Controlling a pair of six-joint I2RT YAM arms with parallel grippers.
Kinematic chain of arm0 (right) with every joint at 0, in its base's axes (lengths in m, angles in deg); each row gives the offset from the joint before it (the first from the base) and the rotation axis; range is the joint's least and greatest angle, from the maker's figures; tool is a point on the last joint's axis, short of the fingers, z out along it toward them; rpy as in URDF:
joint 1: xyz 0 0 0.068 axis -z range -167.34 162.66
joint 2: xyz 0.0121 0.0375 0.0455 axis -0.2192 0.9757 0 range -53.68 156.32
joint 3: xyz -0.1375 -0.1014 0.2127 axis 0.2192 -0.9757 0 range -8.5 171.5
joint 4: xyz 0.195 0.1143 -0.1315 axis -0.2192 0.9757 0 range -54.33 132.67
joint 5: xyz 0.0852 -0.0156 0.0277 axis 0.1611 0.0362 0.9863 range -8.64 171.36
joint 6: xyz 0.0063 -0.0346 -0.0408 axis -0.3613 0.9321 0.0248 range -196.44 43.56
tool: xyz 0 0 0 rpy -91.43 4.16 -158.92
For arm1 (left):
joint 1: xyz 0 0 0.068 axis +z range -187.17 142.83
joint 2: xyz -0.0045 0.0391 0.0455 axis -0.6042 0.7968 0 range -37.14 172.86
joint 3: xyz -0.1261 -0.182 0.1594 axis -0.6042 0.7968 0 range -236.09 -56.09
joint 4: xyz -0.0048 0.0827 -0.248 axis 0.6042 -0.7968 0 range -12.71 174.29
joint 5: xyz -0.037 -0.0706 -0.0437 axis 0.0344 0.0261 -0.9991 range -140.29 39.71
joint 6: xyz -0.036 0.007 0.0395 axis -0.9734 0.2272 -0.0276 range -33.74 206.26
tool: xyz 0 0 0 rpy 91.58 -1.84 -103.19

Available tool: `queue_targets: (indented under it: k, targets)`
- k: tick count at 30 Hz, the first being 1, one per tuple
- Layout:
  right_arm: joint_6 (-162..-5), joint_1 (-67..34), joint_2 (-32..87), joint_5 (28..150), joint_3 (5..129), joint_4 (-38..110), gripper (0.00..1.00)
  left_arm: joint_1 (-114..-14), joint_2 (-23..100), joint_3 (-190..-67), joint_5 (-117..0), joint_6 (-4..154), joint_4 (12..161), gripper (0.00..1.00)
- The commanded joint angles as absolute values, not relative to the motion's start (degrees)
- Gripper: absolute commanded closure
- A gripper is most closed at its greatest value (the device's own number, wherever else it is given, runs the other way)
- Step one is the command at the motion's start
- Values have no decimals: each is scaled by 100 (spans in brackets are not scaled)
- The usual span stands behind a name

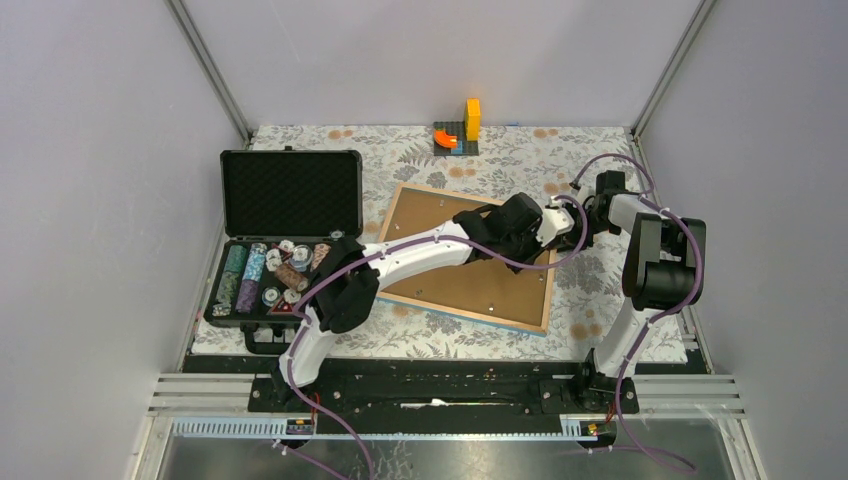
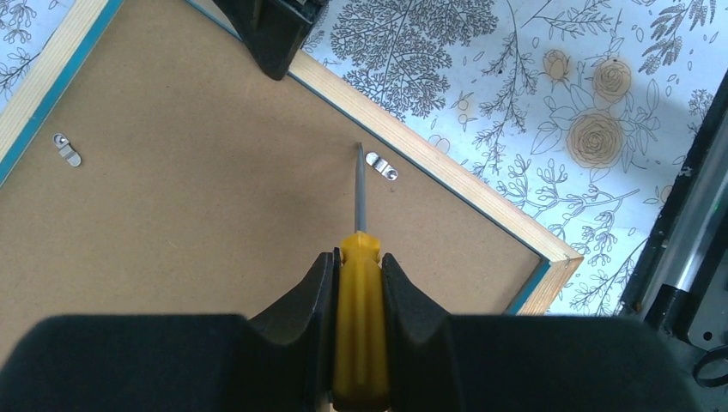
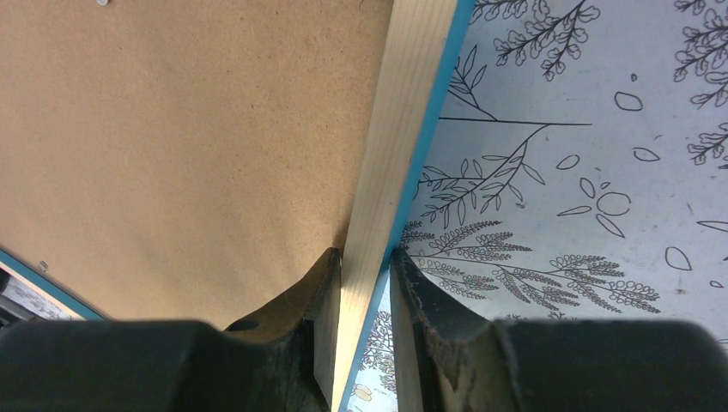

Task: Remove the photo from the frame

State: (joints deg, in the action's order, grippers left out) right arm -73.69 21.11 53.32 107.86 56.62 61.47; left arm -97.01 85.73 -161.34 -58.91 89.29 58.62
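My left gripper is to lift toward the case next, then go down and release the screwdriver (image 2: 360,326) on the tabletop between the case and the frame, since the clip clears the frame's rim.
The frame (image 1: 440,290) lies face down on the flowered table, its brown fibreboard back and pale wooden rim up. The photo is hidden under the back. My left gripper (image 2: 360,266) is shut on a yellow-handled screwdriver (image 2: 360,326); its metal tip rests on the back beside a small metal retaining clip (image 2: 381,166) near the frame's rim. My right gripper (image 3: 365,262) is shut on the frame's wooden rim (image 3: 399,129) at the right edge, one finger on the back, the other on the blue outer side. Another clip (image 2: 66,149) sits at the left.
An open black foam-lined case (image 1: 288,235) with poker chips stands at the left of the frame. A small orange and yellow brick build (image 1: 458,130) sits at the far edge. Grey walls close in both sides.
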Motion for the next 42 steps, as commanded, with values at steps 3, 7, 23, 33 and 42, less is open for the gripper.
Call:
queue_targets:
  k: [3, 7, 23, 33, 42]
  targets:
    - [-7203, 2082, 5436, 10929, 5574, 6080, 84, -9817, 8414, -16301, -6078, 8961, 6004, 100]
    - [-7195, 2083, 5440, 10931, 5574, 6080, 84, -9826, 8546, -16366, -6042, 8976, 5902, 100]
    - [-7177, 2083, 5396, 10895, 5575, 6083, 84, -9826, 8353, -15946, -5594, 9279, 5669, 100]
    - [-7161, 2083, 5357, 10843, 5583, 6101, 84, -9813, 8145, -15829, -5425, 9404, 5501, 100]
    - [-7152, 2083, 5363, 10843, 5583, 6098, 84, -9791, 7922, -15625, -5477, 9470, 5410, 100]
